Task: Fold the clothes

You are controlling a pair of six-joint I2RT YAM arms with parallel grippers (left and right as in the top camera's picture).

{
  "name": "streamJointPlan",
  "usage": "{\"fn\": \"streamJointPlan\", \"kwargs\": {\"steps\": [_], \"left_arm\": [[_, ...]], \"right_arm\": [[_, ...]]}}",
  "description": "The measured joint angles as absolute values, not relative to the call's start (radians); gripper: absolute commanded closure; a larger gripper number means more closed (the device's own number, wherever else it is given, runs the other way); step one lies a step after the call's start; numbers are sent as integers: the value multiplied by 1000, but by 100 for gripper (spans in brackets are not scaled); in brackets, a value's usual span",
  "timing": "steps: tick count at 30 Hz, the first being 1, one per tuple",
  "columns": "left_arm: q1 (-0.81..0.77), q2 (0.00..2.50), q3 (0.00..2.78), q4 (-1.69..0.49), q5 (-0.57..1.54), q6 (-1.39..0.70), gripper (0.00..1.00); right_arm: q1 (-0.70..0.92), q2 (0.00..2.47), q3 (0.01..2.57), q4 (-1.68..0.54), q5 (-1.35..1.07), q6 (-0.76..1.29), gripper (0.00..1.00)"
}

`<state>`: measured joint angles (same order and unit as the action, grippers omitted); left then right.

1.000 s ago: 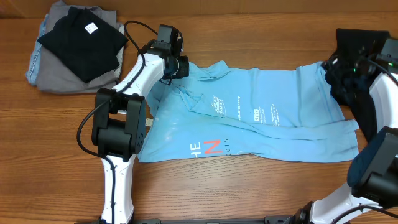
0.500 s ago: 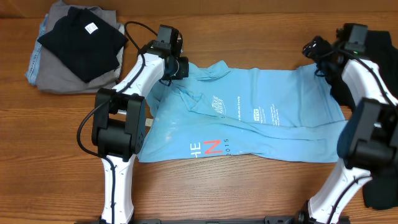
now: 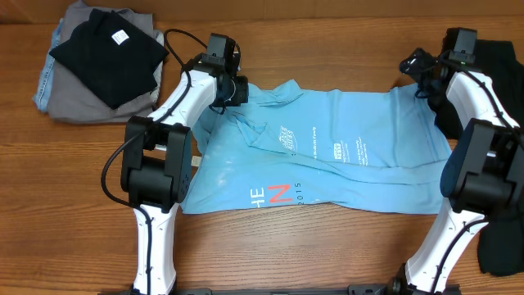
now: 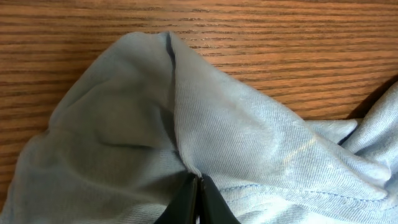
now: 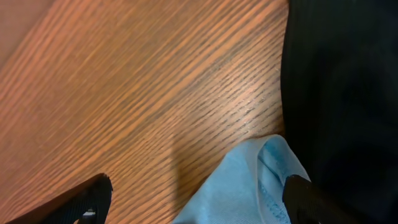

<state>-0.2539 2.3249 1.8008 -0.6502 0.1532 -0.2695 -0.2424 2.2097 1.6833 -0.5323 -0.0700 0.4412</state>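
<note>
The blue corner point(image 3: 405, 93) point(image 5: 255, 160) sits off-center near the finger by the black garment, so my right gripper should lower and shift toward that garment next, onto the corner.
The clothes are a light blue T-shirt point(image 3: 344, 156) lying spread across the middle of the table, small white print and coral letters facing up. My left gripper point(image 3: 235, 88) sits at the shirt's far left corner, shut on a pinched fold of the blue fabric point(image 4: 205, 124); the jaws point(image 4: 198, 182) meet with cloth between them. My right gripper point(image 3: 416, 75) hovers over the shirt's far right corner, open. In the right wrist view the blue corner point(image 5: 249, 183) lies between the two wide-apart fingertips point(image 5: 93, 194), untouched.
A pile of grey and black garments point(image 3: 98, 57) rests at the far left. A black garment point(image 3: 495, 78) lies right beside the shirt's far right corner, also filling the right side point(image 5: 342, 93) of the right wrist view. Bare wood runs along the front.
My right arm has swung in from the right edge to the shirt's far right corner. The left gripper and the shirt have stayed put.
</note>
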Motion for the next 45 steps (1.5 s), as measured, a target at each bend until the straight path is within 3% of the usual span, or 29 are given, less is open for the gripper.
{"fn": "streamJointPlan", "kwargs": {"steps": [12,23,31,45], "left_arm": [[-254,2325,1801,-651,153,-270,94],[-254,2325,1801,-651,153,-270,93],[-254,2325,1801,-651,153,-270,94],[-254,2325,1801,-659,154,-270,96]], "right_arm": [[-243,2264,1683,-508,-60,445,16],[-249,2281,1688,-498,-52,452,55],[-268,2284,1734,-532,-51,470,96],[-282,2284,1740,-598,-50,488,96]]}}
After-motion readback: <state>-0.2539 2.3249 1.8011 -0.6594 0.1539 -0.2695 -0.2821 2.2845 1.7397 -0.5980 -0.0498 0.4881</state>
